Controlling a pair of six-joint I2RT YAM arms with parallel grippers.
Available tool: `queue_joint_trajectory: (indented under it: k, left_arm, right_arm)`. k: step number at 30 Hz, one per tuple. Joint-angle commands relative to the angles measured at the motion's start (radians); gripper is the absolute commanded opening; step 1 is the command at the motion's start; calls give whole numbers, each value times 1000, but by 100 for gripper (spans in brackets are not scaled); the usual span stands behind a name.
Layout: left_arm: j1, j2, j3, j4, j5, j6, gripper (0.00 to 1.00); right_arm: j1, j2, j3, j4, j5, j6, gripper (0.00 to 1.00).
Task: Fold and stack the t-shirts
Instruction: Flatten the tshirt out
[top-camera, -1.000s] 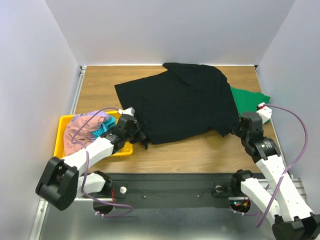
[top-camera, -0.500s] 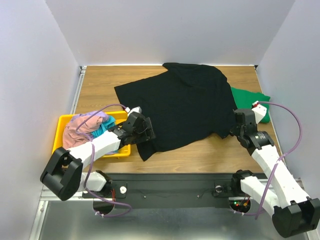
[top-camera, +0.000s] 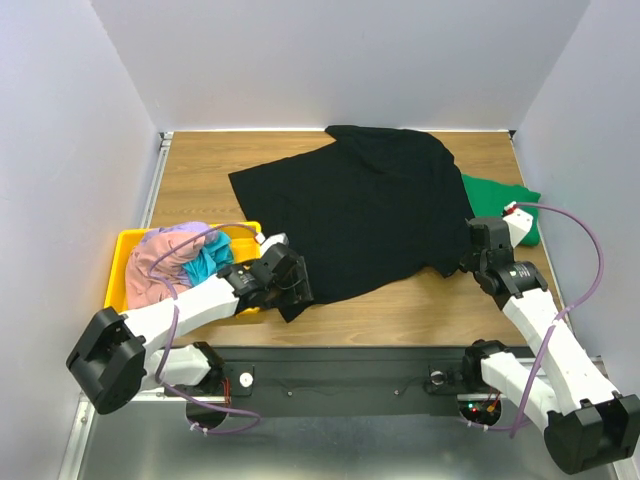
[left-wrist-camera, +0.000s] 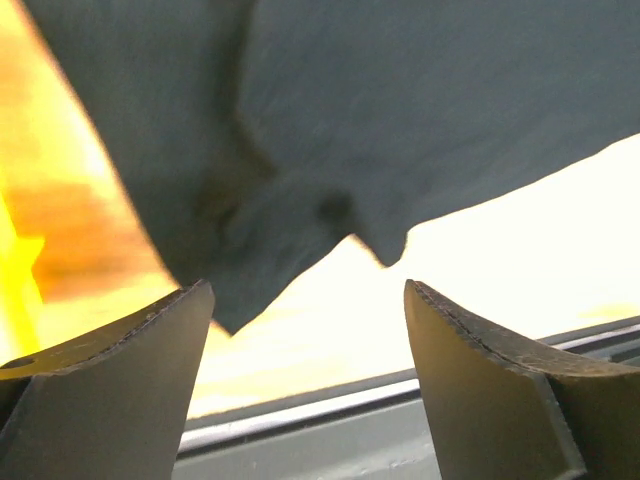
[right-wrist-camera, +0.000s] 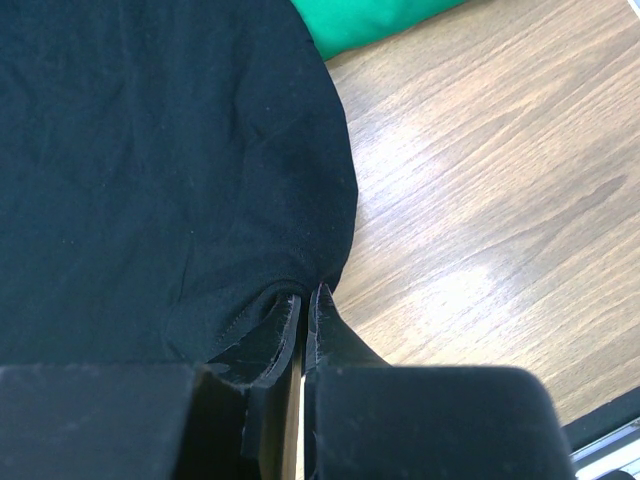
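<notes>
Next, my left gripper lowers onto the black shirt's near corner (top-camera: 291, 314) (left-wrist-camera: 240, 300) by the yellow bin and closes, since the right gripper already holds the shirt's right end.
A large black t-shirt (top-camera: 360, 210) lies spread over the middle of the wooden table. Its near-left corner (left-wrist-camera: 240, 290) rests on the table just ahead of my left gripper (top-camera: 292, 287) (left-wrist-camera: 305, 290), whose fingers stand wide apart with nothing between them. My right gripper (top-camera: 467, 258) (right-wrist-camera: 308, 295) is shut on the black shirt's near-right hem (right-wrist-camera: 300, 270), where the cloth puckers at the fingertips. A green t-shirt (top-camera: 505, 198) (right-wrist-camera: 370, 20) lies flat beyond it, partly under the black one. Pink (top-camera: 158, 262), teal (top-camera: 205, 262) and lavender (top-camera: 185, 232) tees are heaped at the left.
The heaped tees sit in a yellow plastic bin (top-camera: 117, 272) at the table's left edge, close beside my left arm. White walls enclose the table on three sides. A metal rail (left-wrist-camera: 330, 400) runs along the table's near edge.
My left gripper has opened and let go of the black shirt's near-left corner, which now lies nearer the table's near edge. My right gripper shifted slightly left, still shut.
</notes>
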Motion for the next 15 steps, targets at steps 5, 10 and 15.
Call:
queue_joint_trajectory:
  k: [5, 10, 15]
  left_arm:
    - [-33, 7, -80, -16, -5, -114, 78]
    - [-36, 90, -70, -15, -11, -105, 74]
    - [-42, 144, -62, -65, -34, -103, 68]
  right_arm:
    - [-4, 9, 31, 15, 15, 0, 1]
    - [-4, 10, 31, 17, 15, 0, 1]
    - [-4, 9, 30, 17, 17, 0, 0]
